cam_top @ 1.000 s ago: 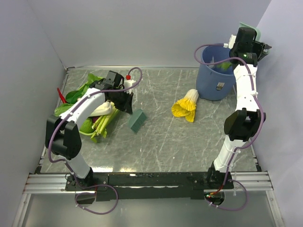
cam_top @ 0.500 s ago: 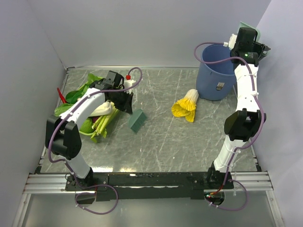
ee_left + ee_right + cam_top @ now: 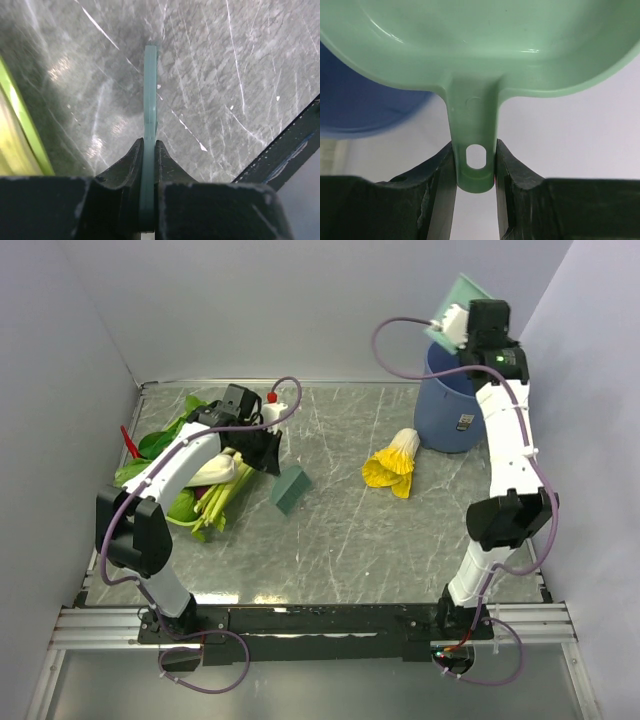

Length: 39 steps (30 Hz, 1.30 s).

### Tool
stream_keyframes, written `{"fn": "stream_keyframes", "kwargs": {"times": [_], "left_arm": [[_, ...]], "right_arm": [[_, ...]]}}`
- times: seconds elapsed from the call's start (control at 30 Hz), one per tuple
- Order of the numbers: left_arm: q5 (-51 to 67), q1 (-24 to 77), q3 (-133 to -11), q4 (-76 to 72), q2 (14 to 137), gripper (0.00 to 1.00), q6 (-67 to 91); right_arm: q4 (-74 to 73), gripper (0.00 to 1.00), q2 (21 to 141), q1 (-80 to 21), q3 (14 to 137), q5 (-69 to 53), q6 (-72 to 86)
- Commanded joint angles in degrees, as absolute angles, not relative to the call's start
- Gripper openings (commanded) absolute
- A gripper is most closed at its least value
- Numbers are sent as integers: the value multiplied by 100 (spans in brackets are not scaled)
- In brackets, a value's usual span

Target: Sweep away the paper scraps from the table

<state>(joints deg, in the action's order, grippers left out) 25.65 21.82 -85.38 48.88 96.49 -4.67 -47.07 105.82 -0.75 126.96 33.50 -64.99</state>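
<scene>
I will move the dustpan back from the bucket and down there next with my right gripper.
No paper scraps show on the table or in either wrist view. My right gripper is high at the back right, shut on the handle of a pale green dustpan, which tilts above a blue bucket. In the right wrist view the handle sits clamped at my right gripper, with the dustpan spreading above it and the bucket at the left. My left gripper is shut on a flat teal sweeper, whose edge rests on the table. The left wrist view shows the sweeper edge-on, pinched in the gripper.
A yellow-and-white frilly vegetable lies left of the bucket. Leafy green vegetables and pale stalks are piled at the left under my left arm, with a small red and white cable plug on its gripper. Pale walls enclose the table.
My right arm has swung the dustpan left from the right wall and tipped it over the bucket's rim. The left arm and sweeper have stayed put.
</scene>
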Motion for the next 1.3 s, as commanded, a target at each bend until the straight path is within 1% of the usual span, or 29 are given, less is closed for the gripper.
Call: {"fn": "stream_keyframes", "kwargs": {"times": [0.0, 0.1, 0.13, 0.2, 0.23, 0.27, 0.33, 0.37, 0.43, 0.47, 0.53, 0.57, 0.73, 0.87, 0.97, 1.0, 1.07, 1.1, 1.17, 1.23, 1.27], "left_arm": [[2646, 2206, -8912, 4861, 9466, 1, -790], [2532, 2206, -9009, 4790, 9404, 1, -975], [2496, 2206, -9026, 4738, 9378, 1, -1028], [2374, 2206, -9079, 4685, 9343, 1, -1264], [2295, 2206, -9079, 4641, 9325, 1, -1353], [2233, 2206, -9097, 4528, 9273, 1, -1458], [2031, 2206, -9088, 4360, 9220, 1, -1792], [1978, 2215, -9105, 4211, 9220, 1, -2002], [1855, 2224, -9167, 4079, 9246, 1, -2205], [1837, 2232, -9237, 3939, 9263, 1, -2397], [1784, 2259, -9316, 3815, 9377, 1, -2574], [1784, 2276, -9412, 3771, 9421, 1, -2801], [1486, 2600, -9493, 3402, 9764, 1, -3742], [916, 2865, -9133, 2805, 9940, 1, -4858], [407, 3093, -8624, 2050, 10011, 1, -5623], [326, 3181, -8500, 1891, 10037, 1, -5799], [273, 3225, -8280, 1513, 10081, 1, -6064], [264, 3260, -8262, 1486, 10177, 1, -6099], [220, 3305, -8358, 1765, 10361, 1, -6117], [159, 3366, -8507, 2125, 10476, 4, -5969], [158, 3384, -8543, 2266, 10555, 9, -5898]], "right_arm": [[-5858, 0, 9765, -737, 12736, 2288, -5003], [-6449, 0, 9440, -1045, 12420, 1138, -4299], [-6930, 0, 9205, -1116, 12297, 133, -4289], [-7093, 0, 8844, -1169, 11491, -481, -4333], [-7058, 0, 8450, -1186, 11122, -675, -4255], [-7119, 0, 8255, -1195, 10448, -1112, -4358], [-7207, 0, 7738, -1230, 9777, -1397, -4761], [-7268, 0, 7586, -1317, 9217, -1545, -4885], [-7304, 0, 7166, -1414, 8686, -1608, -5236], [-7304, 0, 7050, -1546, 8179, -1513, -5299], [-7391, 0, 6743, -1669, 7702, -1416, -5649], [-7426, 0, 6654, -1757, 7203, -1345, -5782], [-6979, 0, 6223, -1802, 5769, -791, -6047], [-6750, 0, 6372, -1811, 5388, -756, -5784], [-6759, 1, 6836, -1811, 5396, -879, -5372], [-6767, 4, 6925, -1811, 5396, -914, -5301], [-6733, 7, 7162, -1811, 5362, -1028, -5169], [-6672, 12, 7215, -1819, 5292, -1046, -5151], [-6618, 16, 7338, -1811, 5247, -1125, -5115], [-6548, 21, 7391, -1828, 5195, -1160, -5098], [-6530, 23, 7409, -1837, 5168, -1169, -5089]]}}
